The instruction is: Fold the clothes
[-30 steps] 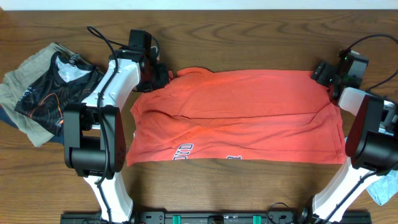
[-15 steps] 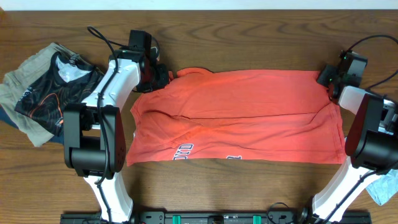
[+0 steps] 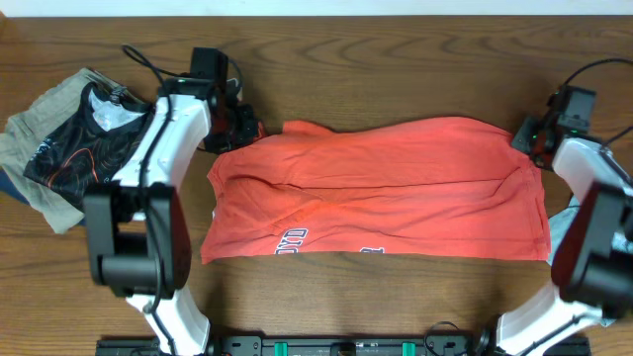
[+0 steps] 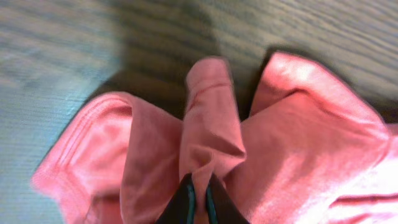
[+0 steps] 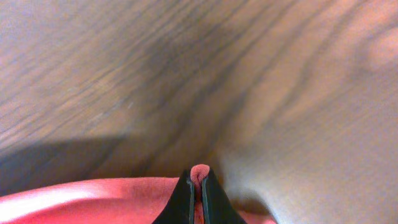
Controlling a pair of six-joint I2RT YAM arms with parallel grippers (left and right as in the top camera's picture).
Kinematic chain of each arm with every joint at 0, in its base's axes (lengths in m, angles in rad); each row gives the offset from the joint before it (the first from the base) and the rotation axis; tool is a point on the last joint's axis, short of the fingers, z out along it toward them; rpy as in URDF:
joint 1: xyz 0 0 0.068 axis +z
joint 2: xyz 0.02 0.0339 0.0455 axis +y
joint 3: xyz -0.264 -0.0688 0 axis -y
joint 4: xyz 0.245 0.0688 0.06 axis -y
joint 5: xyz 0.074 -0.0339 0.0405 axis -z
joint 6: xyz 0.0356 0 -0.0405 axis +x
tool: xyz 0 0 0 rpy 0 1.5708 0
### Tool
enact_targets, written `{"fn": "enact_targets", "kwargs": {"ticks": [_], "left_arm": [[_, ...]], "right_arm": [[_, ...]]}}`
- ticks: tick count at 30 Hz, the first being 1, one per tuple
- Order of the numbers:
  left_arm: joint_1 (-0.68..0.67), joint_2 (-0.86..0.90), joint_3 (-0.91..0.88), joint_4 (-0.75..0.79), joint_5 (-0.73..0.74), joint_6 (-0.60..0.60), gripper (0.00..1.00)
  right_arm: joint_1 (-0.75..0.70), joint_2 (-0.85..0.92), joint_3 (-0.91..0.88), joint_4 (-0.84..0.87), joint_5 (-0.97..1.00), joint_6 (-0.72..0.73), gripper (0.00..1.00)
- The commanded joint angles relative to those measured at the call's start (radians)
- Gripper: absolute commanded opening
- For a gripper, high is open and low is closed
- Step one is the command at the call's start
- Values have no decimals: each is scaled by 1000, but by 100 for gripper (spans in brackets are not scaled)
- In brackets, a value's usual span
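Observation:
The shirt's far edge is raised and its near part lies flat, so the robot will pull its left gripper back toward the shirt's near corner by the lettering [image 3: 222, 242] and let go.
The coral-red T-shirt [image 3: 376, 188] lies spread across the middle of the table, folded over on itself, with white-and-navy lettering showing along its near edge. My left gripper [image 3: 247, 130] is shut on a pinched ridge of the shirt's far left corner [image 4: 208, 134]. At the far right corner, my right gripper [image 3: 527, 138] is shut on a small fold of the red cloth [image 5: 199, 171], which pokes up between the black fingers [image 5: 184, 193]. The far edge of the shirt is raised slightly between the two grippers.
A black shirt with an orange line pattern [image 3: 89, 143] lies crumpled on khaki and blue garments at the table's left. A pale blue cloth [image 3: 608, 297] sits at the near right. Bare wood [image 3: 396, 59] lies beyond the shirt.
The right gripper closed on the shirt's far right corner. Both arms then swung outward, and the shirt's far edge lifted and bowed into a slack curve.

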Motion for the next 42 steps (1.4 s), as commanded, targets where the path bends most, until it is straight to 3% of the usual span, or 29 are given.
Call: {"fn": "enact_targets", "kwargs": {"ticks": [1, 11, 17, 26, 33, 42], "left_arm": [[3, -39, -2, -58, 2, -4, 6], [3, -40, -2, -288, -3, 3, 6], [6, -44, -2, -381, -105, 2, 6], [48, -55, -2, -415, -107, -3, 6], [57, -188, -2, -360, -104, -2, 6], [56, -266, -34, -417, -126, -6, 6]], "right_arm": [[-8, -131, 3, -82, 18, 8, 1], [-95, -280, 3, -384, 17, 14, 1], [-160, -279, 3, -515, -7, 13, 1], [-168, -279, 3, -594, 11, -4, 1], [-168, -279, 3, -616, 48, -1, 1], [-169, -279, 3, -618, 62, 0, 1]]}}
